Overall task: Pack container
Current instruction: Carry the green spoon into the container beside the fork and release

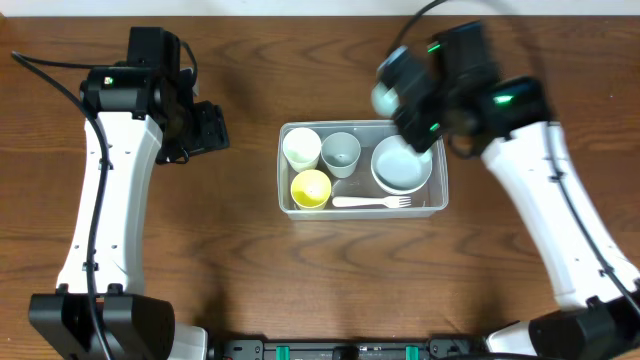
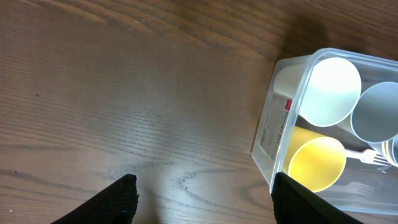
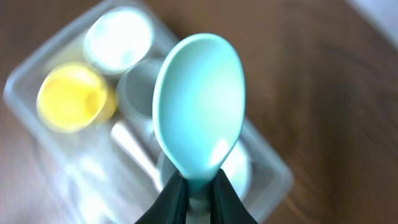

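My right gripper will move back and down next, over the gap by the white fork, to let go of the spoon.
The clear container stands mid-table. It holds a white cup, a grey-blue cup, a yellow cup, a pale bowl and a white fork. My right gripper is shut on a teal spoon and holds it above the container's right end; the spoon's bowl shows in the overhead view. My left gripper is open and empty over the bare table, left of the container.
The wooden table surrounds the container. The left arm stands at the left and the right arm at the right. A white label is on the container's end wall.
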`<state>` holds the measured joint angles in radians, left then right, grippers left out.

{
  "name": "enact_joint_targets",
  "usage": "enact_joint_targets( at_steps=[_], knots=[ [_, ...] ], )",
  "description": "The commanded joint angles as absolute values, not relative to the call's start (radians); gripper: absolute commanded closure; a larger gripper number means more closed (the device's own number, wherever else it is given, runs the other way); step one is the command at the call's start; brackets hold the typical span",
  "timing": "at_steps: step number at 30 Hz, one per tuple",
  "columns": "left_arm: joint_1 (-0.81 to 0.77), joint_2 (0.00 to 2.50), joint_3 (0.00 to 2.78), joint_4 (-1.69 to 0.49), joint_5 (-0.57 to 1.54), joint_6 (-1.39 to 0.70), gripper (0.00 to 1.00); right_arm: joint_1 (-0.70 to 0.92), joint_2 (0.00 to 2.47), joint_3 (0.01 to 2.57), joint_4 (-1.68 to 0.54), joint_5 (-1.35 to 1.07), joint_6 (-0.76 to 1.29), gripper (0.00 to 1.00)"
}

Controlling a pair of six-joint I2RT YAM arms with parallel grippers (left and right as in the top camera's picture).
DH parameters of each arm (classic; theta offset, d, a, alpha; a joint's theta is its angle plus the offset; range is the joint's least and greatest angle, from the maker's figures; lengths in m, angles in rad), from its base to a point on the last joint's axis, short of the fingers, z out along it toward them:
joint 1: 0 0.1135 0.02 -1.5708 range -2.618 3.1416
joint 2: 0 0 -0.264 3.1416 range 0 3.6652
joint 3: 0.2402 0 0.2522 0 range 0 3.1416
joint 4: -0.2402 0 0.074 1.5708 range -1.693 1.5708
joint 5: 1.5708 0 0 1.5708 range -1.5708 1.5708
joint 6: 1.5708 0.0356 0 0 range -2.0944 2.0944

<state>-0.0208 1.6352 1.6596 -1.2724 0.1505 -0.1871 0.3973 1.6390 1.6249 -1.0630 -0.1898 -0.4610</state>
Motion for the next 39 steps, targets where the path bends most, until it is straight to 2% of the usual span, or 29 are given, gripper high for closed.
enact_joint_targets(
  at_steps=[1,4,11,12,13,16,19,23,27,28,30,31,32,33,36,37,39],
  knots=[
    [-0.018,1.627,1.658,-1.275,0.142,-0.193,0.3,0.472,1.664,1.571,-1.067,-0.143,-0.665,0.99],
    [-0.018,1.627,1.658,-1.275,0.142,-0.193,0.3,0.518,1.676,1.52,-1.065,-0.104,-0.691,0.93],
    [-0.018,1.627,1.658,-1.275,0.142,-0.193,0.3,0.534,1.682,1.429,-1.023,-0.101,-0.69,0.72],
    [-0.018,1.627,1.658,-1.275,0.142,-0.193,0.3,0.534,1.682,1.429,-1.021,-0.101,-0.69,0.66],
    [-0.018,1.627,1.658,-1.275,0.142,-0.193,0.3,0.534,1.682,1.429,-1.017,-0.101,-0.689,0.55],
    [-0.018,1.627,1.658,-1.275,0.142,-0.193,0.3,0.534,1.682,1.43,-1.012,-0.101,-0.689,0.49],
    [-0.018,1.627,1.658,-1.276,0.142,-0.193,0.3,0.533,1.681,1.43,-0.995,-0.101,-0.649,0.5],
    [-0.018,1.627,1.658,-1.279,0.142,-0.193,0.3,0.52,1.673,1.439,-0.917,-0.033,-0.463,0.5],
    [-0.028,1.627,1.658,-1.267,0.142,-0.161,0.3,0.472,1.634,1.441,-0.8,0.187,-0.145,0.48],
    [-0.037,1.627,1.658,-1.261,0.141,-0.135,0.3,0.452,1.621,1.441,-0.782,0.228,-0.064,0.46],
    [-0.07,1.627,1.658,-1.243,0.115,-0.096,0.29,0.39,1.598,1.441,-0.754,0.25,0.09,0.33],
    [-0.091,1.627,1.658,-1.232,0.082,-0.088,0.22,0.356,1.591,1.441,-0.744,0.234,0.15,0.25],
    [-0.113,1.627,1.658,-1.218,0.042,-0.081,0.2,0.32,1.586,1.441,-0.734,0.209,0.197,0.14],
    [-0.138,1.628,1.658,-1.2,0.002,-0.077,0.18,0.283,1.586,1.441,-0.724,0.17,0.226,0.1],
    [-0.209,1.641,1.658,-1.129,-0.059,-0.027,0.09,0.16,1.592,1.441,-0.702,-0.002,0.235,0.01],
    [-0.228,1.645,1.658,-1.11,-0.061,-0.018,0.03,0.129,1.596,1.441,-0.702,-0.035,0.235,0.01],
    [-0.253,1.655,1.658,-1.084,-0.062,-0.019,0.02,0.076,1.601,1.44,-0.707,-0.067,0.235,0.01]
  ],
)
